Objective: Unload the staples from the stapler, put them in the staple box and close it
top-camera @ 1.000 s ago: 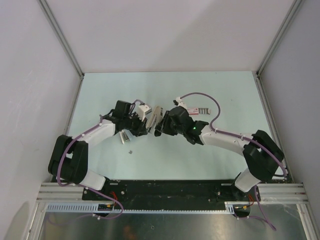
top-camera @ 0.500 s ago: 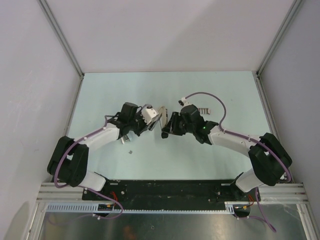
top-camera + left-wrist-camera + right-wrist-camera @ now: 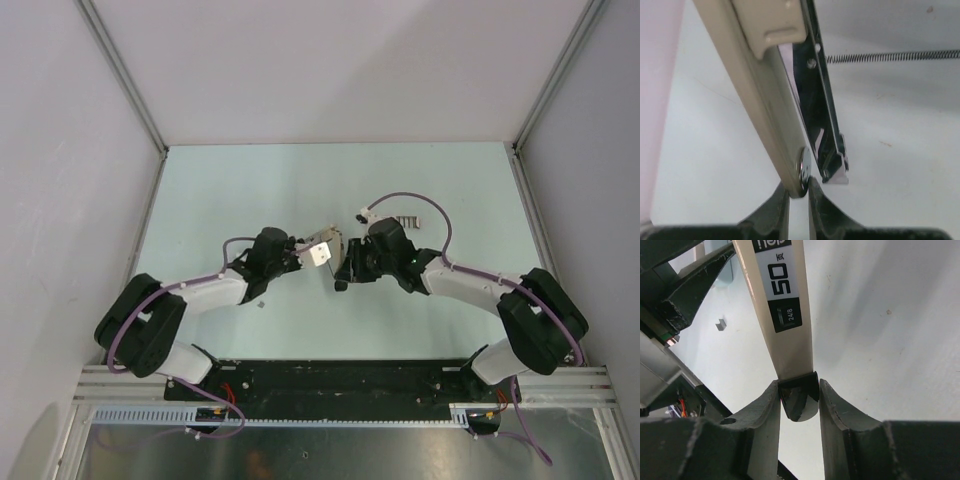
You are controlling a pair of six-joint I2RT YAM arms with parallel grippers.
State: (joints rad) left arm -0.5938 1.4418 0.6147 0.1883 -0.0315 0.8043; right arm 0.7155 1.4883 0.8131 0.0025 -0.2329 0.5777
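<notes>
The robot's right gripper needs to go down to the right in the top view and release the stapler on the bare tabletop past the ribbed piece, clear of the left gripper.
The stapler (image 3: 325, 247) is long and beige, with a "50" label, and hangs above the table between both arms. In the left wrist view its beige arm (image 3: 765, 100) is swung away from the shiny metal magazine (image 3: 822, 125), and a thin spring (image 3: 890, 56) stretches off to the right. My left gripper (image 3: 799, 200) is shut on the stapler's end by the rivet. My right gripper (image 3: 799, 405) is shut on the stapler's (image 3: 785, 310) black end. The staples do not show; the magazine's inside is hidden.
A small pale ribbed piece (image 3: 405, 221) lies on the table behind the right arm, beside its purple cable. A tiny dark speck (image 3: 260, 303) sits in front of the left arm. Grey walls close in the table on three sides.
Both arms shifted to the right and a little toward the near edge, carrying the stapler with them. The left forearm now covers the spot where a pale strip lay.
</notes>
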